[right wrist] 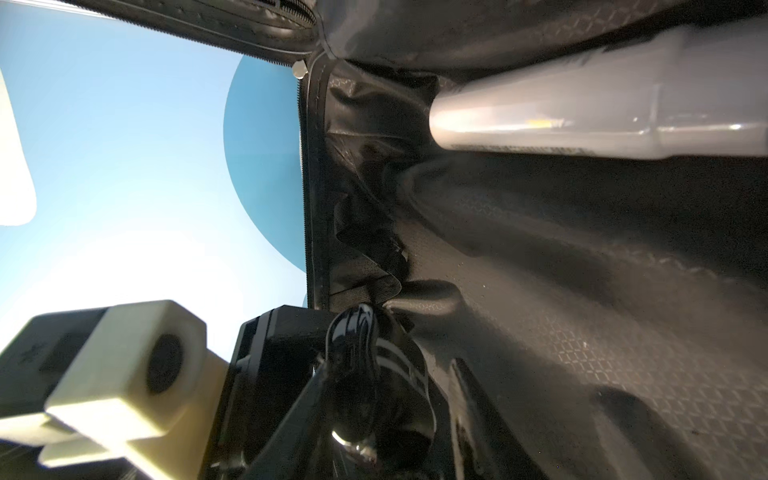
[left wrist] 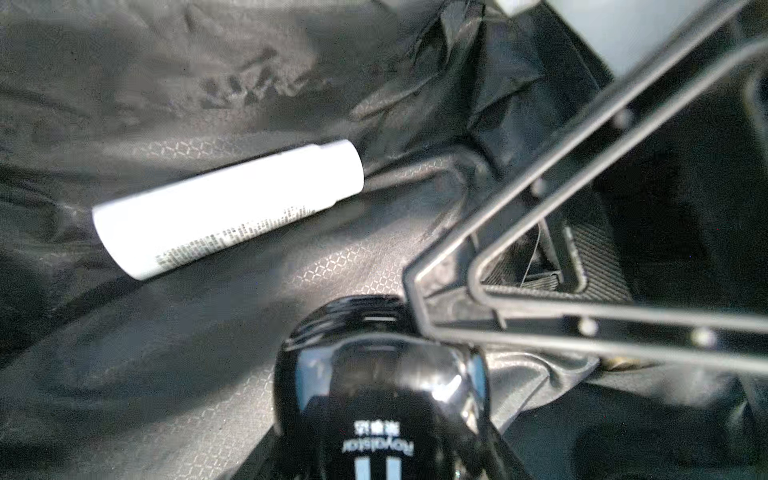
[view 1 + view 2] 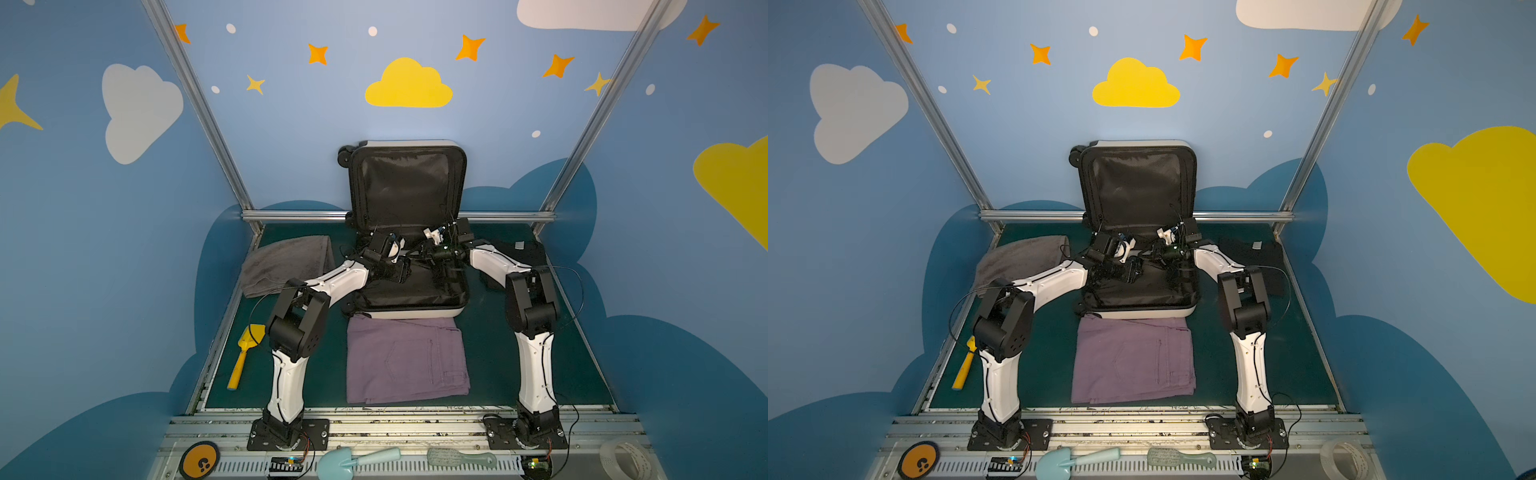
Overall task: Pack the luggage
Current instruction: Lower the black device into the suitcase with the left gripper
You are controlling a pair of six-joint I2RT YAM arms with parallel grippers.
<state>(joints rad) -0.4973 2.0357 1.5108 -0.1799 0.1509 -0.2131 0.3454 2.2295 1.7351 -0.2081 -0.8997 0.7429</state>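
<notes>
The free spot just below is bare black lining [image 2: 240,384] short of the white tube [image 2: 228,208], so my left gripper will next lower the black device there and release it.
The luggage [image 3: 415,312] [image 3: 1142,312] lies open at the back of the table, its black-lined lid [image 3: 407,183] upright against the wall. Both grippers reach into its base. My left gripper [image 3: 392,270] [image 2: 382,415] is shut on a glossy black hair dryer [image 2: 374,374] [image 1: 357,345] low over the lining. My right gripper [image 3: 419,259] [image 1: 365,407] is at the same dryer from the other side; the dark blur there hides how its jaws stand. A white tube [image 2: 228,208] [image 1: 602,116] lies loose on the lining beyond them.
Folded purple trousers [image 3: 407,359] lie in front of the case, with a grey towel [image 3: 286,264] to its left and a black garment [image 3: 515,257] to its right. A yellow shovel [image 3: 245,357] lies front left. On the front rail are a blue shovel [image 3: 357,459], brush [image 3: 461,459] and tape roll [image 3: 623,457].
</notes>
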